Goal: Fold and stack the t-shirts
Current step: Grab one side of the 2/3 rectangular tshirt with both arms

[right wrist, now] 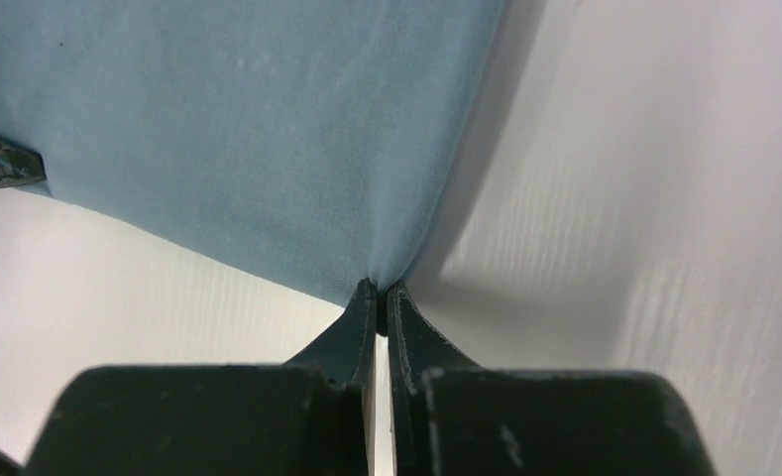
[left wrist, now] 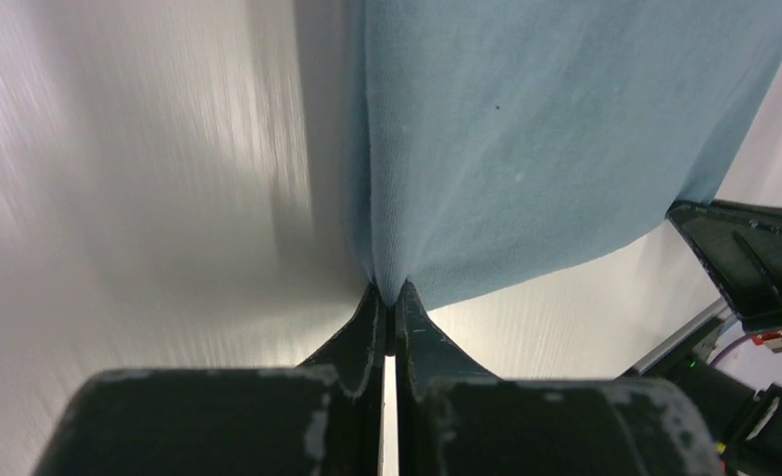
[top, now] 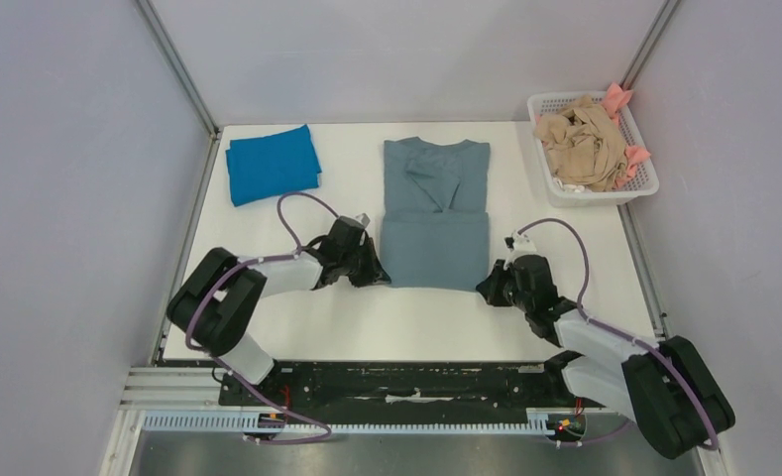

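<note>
The still uncovered collar end of the t-shirt [top: 400, 157] is outward of the left gripper, so the left gripper should next carry the t-shirt's near corner up, outward and down there to release it.
The dusty grey-blue t-shirt [top: 436, 213] lies in the middle of the white table, sleeves folded in, collar at the far end. My left gripper [top: 380, 281] is shut on its near left corner; the cloth [left wrist: 525, 139] is pinched at the fingertips of this gripper [left wrist: 391, 290]. My right gripper [top: 486, 288] is shut on the near right corner; the cloth [right wrist: 258, 129] is pinched at the tips of this gripper [right wrist: 380, 288]. The bright blue t-shirt [top: 272, 163] lies folded at the far left. Beige [top: 583, 146] and pink [top: 632, 159] shirts fill the basket.
A white plastic basket [top: 605, 194] stands at the far right corner. Grey walls close in the table on three sides. The right arm's gripper shows at the right edge of the left wrist view [left wrist: 753, 258].
</note>
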Available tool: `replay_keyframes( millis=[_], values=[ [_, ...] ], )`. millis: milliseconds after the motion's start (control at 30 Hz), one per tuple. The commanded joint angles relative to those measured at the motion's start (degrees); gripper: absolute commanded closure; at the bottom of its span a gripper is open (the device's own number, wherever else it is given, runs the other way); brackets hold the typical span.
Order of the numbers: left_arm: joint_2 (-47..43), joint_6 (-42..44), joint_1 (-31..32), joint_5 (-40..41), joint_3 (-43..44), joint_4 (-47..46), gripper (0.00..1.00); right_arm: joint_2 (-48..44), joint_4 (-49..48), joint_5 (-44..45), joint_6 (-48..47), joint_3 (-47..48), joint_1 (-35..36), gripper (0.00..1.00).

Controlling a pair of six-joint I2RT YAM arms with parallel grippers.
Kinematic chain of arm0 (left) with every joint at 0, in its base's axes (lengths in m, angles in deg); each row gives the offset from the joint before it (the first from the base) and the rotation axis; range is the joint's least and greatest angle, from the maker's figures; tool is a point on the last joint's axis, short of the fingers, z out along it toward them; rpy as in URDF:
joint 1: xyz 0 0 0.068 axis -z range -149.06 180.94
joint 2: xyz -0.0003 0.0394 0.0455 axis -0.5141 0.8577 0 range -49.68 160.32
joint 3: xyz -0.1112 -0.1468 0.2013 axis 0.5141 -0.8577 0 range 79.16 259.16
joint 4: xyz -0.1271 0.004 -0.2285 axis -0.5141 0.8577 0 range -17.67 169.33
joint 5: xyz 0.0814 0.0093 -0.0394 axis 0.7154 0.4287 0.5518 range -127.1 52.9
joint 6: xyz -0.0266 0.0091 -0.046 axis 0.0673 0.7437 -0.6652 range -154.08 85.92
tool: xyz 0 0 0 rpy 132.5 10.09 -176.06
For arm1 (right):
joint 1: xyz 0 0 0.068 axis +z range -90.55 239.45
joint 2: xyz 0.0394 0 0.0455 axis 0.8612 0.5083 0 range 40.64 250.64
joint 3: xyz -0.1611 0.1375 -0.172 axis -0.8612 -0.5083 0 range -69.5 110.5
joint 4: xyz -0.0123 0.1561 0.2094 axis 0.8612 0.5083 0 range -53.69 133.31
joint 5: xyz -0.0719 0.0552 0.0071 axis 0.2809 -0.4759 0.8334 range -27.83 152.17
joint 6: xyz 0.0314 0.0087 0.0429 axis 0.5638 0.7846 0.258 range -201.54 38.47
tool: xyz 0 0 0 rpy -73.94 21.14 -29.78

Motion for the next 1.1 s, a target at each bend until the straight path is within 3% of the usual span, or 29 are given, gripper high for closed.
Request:
replay_keyframes(
  millis=[0,233,400,633,1067],
  values=[
    [-5.42,-1.76,4.23,4.97,-8.36,8.05,0.98,-6.85,11.21,0.06,-2.16,-5.32,4.63,1.00],
    [-19.55,-9.73,13.98,11.15,-18.24,13.75,0.98,-27.56,21.07,-3.88,7.96,-15.87,12.26,1.00],
    [-30.81,-12.75,19.48,14.99,-21.73,19.03,0.98,-37.78,26.54,-6.14,10.87,-17.70,16.23,1.00],
    [-34.64,-11.64,19.96,14.63,-20.58,15.56,0.98,-34.23,15.43,-6.17,11.28,-18.93,18.47,1.00],
    [-34.90,-5.84,18.18,21.72,-5.94,23.71,0.98,-25.00,15.01,2.76,5.02,0.00,18.38,1.00]
  ],
)
